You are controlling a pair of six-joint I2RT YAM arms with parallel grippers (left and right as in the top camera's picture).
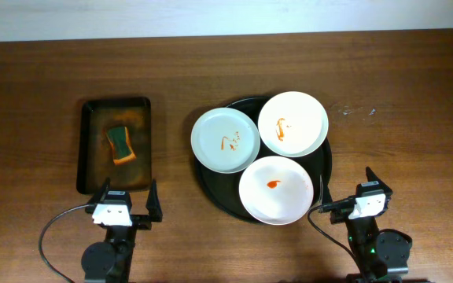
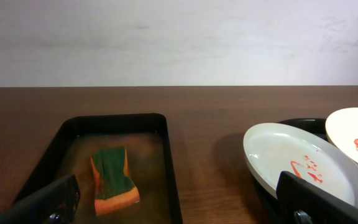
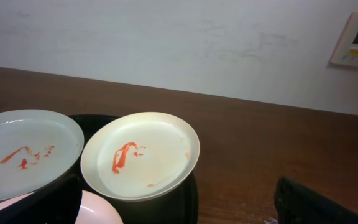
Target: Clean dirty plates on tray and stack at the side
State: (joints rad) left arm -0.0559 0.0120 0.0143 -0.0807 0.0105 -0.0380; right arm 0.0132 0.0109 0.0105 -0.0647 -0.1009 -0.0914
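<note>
The left gripper moves outward next, tips downward and lowers to close across the sponge's middle [image 1: 121, 145] [image 2: 114, 177], as the sponge lies flat inside the rectangular tray.
Three white plates with red sauce smears lie on a round black tray [image 1: 211, 185]: a pale blue-white plate [image 1: 224, 140] at the left, a cream plate [image 1: 292, 124] at the back right, and a white plate [image 1: 276, 189] at the front. A green and orange sponge [image 1: 119, 145] lies in a black rectangular tray [image 1: 89, 169] at the left. My left gripper [image 1: 124, 206] is open and empty, near the table's front edge just in front of the sponge tray. My right gripper [image 1: 351, 198] is open and empty, right of the front plate.
The brown wooden table [image 1: 384, 79] stretches to the right of the round tray, with a few small white specks [image 1: 356, 111] on it. A white wall stands behind the table's far edge.
</note>
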